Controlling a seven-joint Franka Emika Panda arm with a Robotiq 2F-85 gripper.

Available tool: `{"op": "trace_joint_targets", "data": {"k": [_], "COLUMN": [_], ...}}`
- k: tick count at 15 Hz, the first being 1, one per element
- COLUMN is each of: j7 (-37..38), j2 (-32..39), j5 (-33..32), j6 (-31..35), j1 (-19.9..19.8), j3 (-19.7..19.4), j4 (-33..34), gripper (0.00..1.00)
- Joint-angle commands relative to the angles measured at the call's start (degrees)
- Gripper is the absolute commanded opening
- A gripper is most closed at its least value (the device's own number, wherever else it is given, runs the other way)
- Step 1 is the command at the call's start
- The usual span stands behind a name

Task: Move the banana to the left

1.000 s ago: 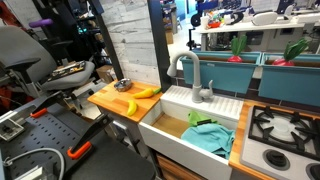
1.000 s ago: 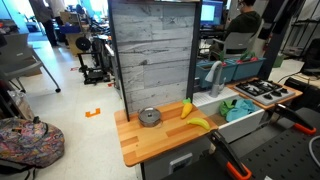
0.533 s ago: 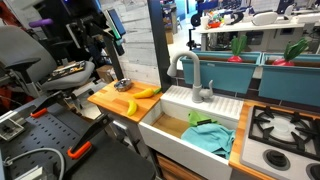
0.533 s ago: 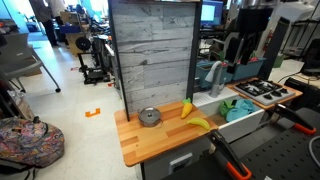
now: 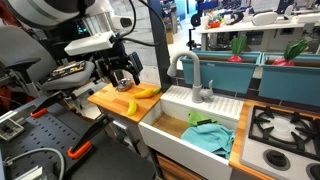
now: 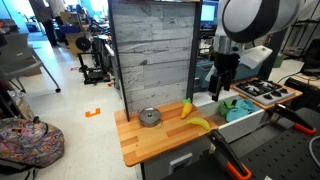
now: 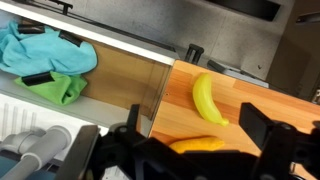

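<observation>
My open gripper needs to go down and slightly outward, onto the middle of the short banana, which lies below it and a little farther from my base.
The banana is short, stubby and greenish yellow. It lies near the front edge of the wooden counter, and also shows in an exterior view and in the wrist view. A longer, more orange vegetable lies beside it, nearer the wall and sink; it also shows in an exterior view and in the wrist view. My gripper hangs open and empty above the banana and the vegetable, touching neither. It also shows in an exterior view and in the wrist view.
A white sink holding green and blue cloths adjoins the counter, with a grey faucet behind it. A round metal pot sits on the counter by the grey plank wall. A stove lies beyond the sink.
The arm has swung into view and come down over the counter, so the gripper now hangs above the banana and the vegetable. Neither has moved.
</observation>
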Motion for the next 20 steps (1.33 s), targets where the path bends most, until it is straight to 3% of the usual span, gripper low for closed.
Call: {"op": "trace_joint_targets", "data": {"k": [1, 5, 12, 13, 15, 20], "j7": [-1.7, -5.2, -7.3, -7.5, -8.2, -9.7], "j2": [8.4, 15.2, 24.1, 24.8, 25.9, 26.1], "j5": [-0.6, -1.0, -2.6, -2.8, -2.8, -2.9], "j6": [1.0, -0.3, -3.0, -3.2, -3.3, -2.5], "j1": [0.0, -0.3, 1.7, 1.8, 1.6, 0.9], "j3": [1.7, 3.7, 3.4, 3.5, 3.6, 3.8], "j4": [6.8, 12.3, 20.5, 21.3, 22.6, 23.6], "gripper": [1.0, 1.0, 0.99, 0.75, 0.7, 0.31]}}
